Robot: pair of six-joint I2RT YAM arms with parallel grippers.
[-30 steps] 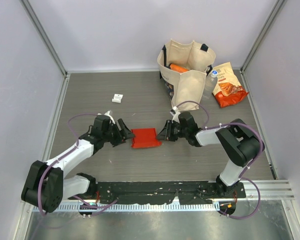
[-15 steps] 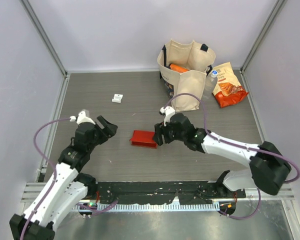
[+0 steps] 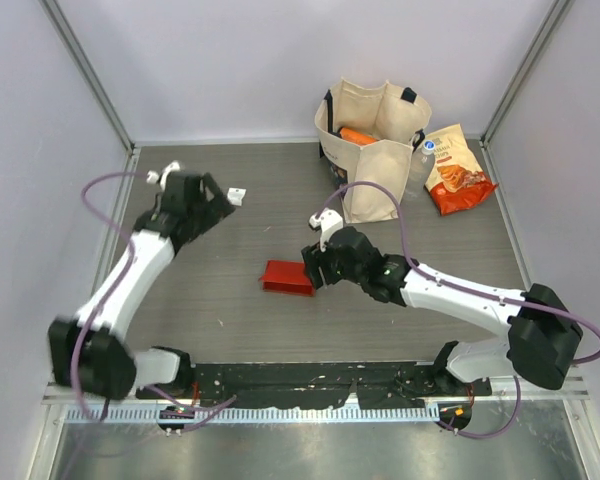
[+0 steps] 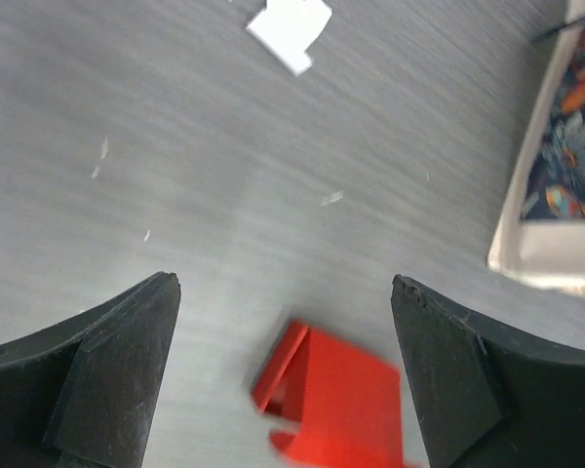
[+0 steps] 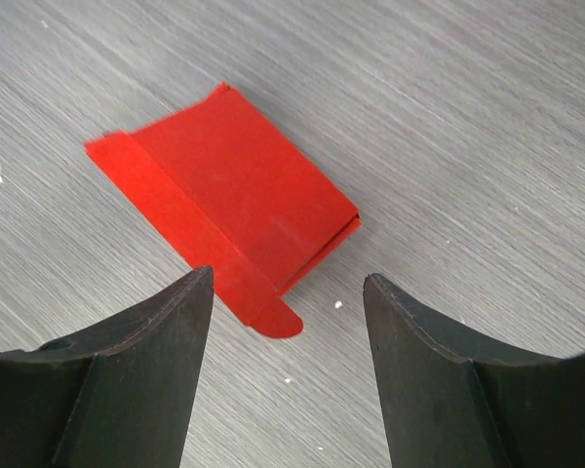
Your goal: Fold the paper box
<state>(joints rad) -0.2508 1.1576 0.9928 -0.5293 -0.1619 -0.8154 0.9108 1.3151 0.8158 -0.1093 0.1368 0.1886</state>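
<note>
The left gripper needs to go down and outward onto the small white scrap (image 3: pixel 237 196) (image 4: pixel 291 31), because the scrap lies flat on the tabletop, well below the gripper's raised open fingers.
The paper box (image 3: pixel 287 277) is bright red card and lies flat on the grey table, left of centre, with nothing holding it. In the right wrist view the paper box (image 5: pixel 236 190) shows a long flap ending in a rounded tab (image 5: pixel 276 321) along its near side. My right gripper (image 3: pixel 311 266) hovers at the box's right end, and this right gripper (image 5: pixel 288 281) is open, its jaws apart over the tab. My left gripper (image 3: pixel 220 201) is raised at the back left, well away from the box. That left gripper (image 4: pixel 283 283) is open and empty, with the blurred paper box (image 4: pixel 339 402) far below it.
A beige cloth tote bag (image 3: pixel 372 150) stands at the back, and the tote bag (image 4: pixel 562 175) also shows in the left wrist view. An orange snack bag (image 3: pixel 458 170) and a bottle (image 3: pixel 423 158) lie to its right. A small white scrap (image 3: pixel 236 196) sits beside my left gripper.
Both grippers have opened and let go of the box. My left arm has lifted and swung to the back left. My right gripper has risen and stays above the box's right end.
</note>
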